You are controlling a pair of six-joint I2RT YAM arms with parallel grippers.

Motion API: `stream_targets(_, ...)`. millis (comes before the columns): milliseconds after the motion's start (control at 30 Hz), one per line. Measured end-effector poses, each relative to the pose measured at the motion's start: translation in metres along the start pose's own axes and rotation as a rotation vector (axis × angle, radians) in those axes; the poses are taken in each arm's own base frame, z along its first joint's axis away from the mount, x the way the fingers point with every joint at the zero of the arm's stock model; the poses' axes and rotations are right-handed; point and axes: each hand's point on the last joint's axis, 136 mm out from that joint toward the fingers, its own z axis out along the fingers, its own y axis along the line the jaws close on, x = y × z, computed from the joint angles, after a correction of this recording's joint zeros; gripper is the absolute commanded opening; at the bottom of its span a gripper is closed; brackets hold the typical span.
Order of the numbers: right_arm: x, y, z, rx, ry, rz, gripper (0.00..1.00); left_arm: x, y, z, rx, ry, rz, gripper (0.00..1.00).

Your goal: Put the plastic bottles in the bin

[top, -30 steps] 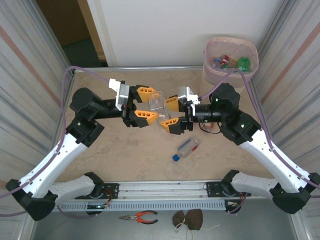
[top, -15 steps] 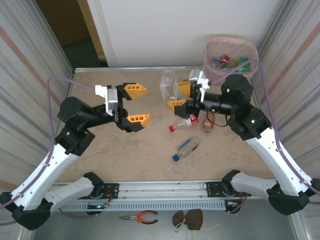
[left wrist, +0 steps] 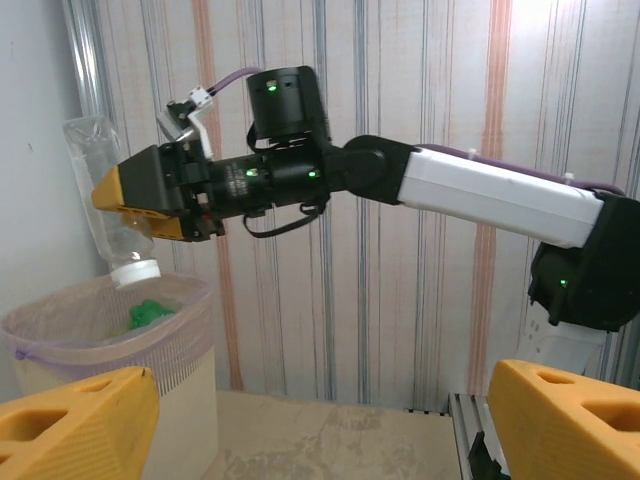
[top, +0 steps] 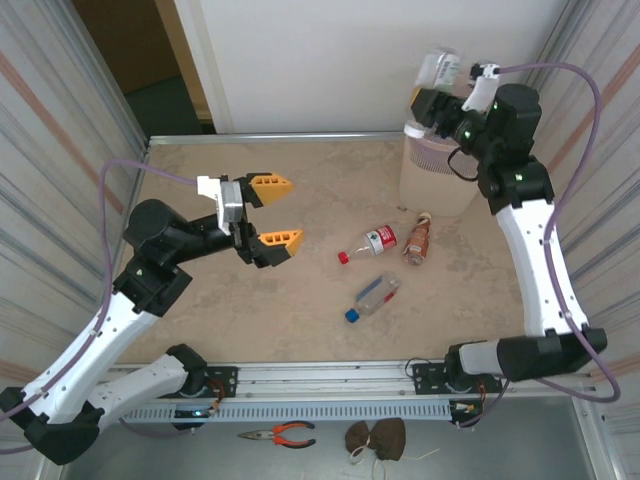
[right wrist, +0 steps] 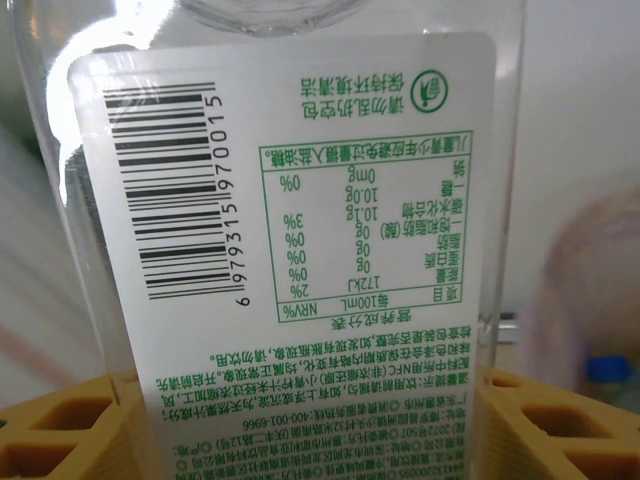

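Note:
The lined opening of the bin is below my right gripper, so next my right gripper should tilt down and lower over the pale pink bin (top: 430,180) to let go of the clear plastic bottle.
My right gripper (top: 430,97) is raised above the pale pink bin (top: 430,180) and is shut on a clear plastic bottle (top: 440,68). The left wrist view shows that bottle (left wrist: 105,200) hanging cap down just over the bin's lined rim (left wrist: 60,325), with green items inside. In the right wrist view its white label (right wrist: 290,250) sits between my orange fingers (right wrist: 60,430). My left gripper (top: 275,212) is open and holds nothing, over the table's left middle. On the table lie a red-capped bottle (top: 368,243), a brownish bottle (top: 418,238) and a blue-capped bottle (top: 373,297).
Orange-handled pliers (top: 280,434) and a brown cloth lump (top: 375,438) lie below the base rail at the near edge. Striped walls close in both sides. The bin stands in the far right corner of the table.
The left gripper let go of the clear bottle, opened wide and drew back left. The right arm carried the bottle from mid-table up over the bin.

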Motion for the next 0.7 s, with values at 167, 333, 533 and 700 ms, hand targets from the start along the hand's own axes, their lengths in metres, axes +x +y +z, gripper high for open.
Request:
stream_targets(167, -0.009, -0.081, 0.034, 0.194, -0.069, 0.267, 0.44, 0.006, 0.003, 0.001, -0.011, 0.007, -0.017, 0.86)
stream_targets(333, -0.008, -0.151, 0.068, 0.396, -0.125, 0.545, 0.48, 0.009, 0.005, 0.001, -0.020, 0.006, -0.021, 0.86)
stream_targets(533, -0.007, -0.189, 0.095, 0.546, -0.202, 0.773, 0.53, 0.015, 0.010, 0.006, -0.023, 0.017, -0.031, 0.86)
stream_targets(700, -0.002, -0.212, 0.107, 0.622, -0.265, 0.901, 0.56, 0.028, 0.015, 0.009, -0.027, 0.042, -0.052, 0.86)
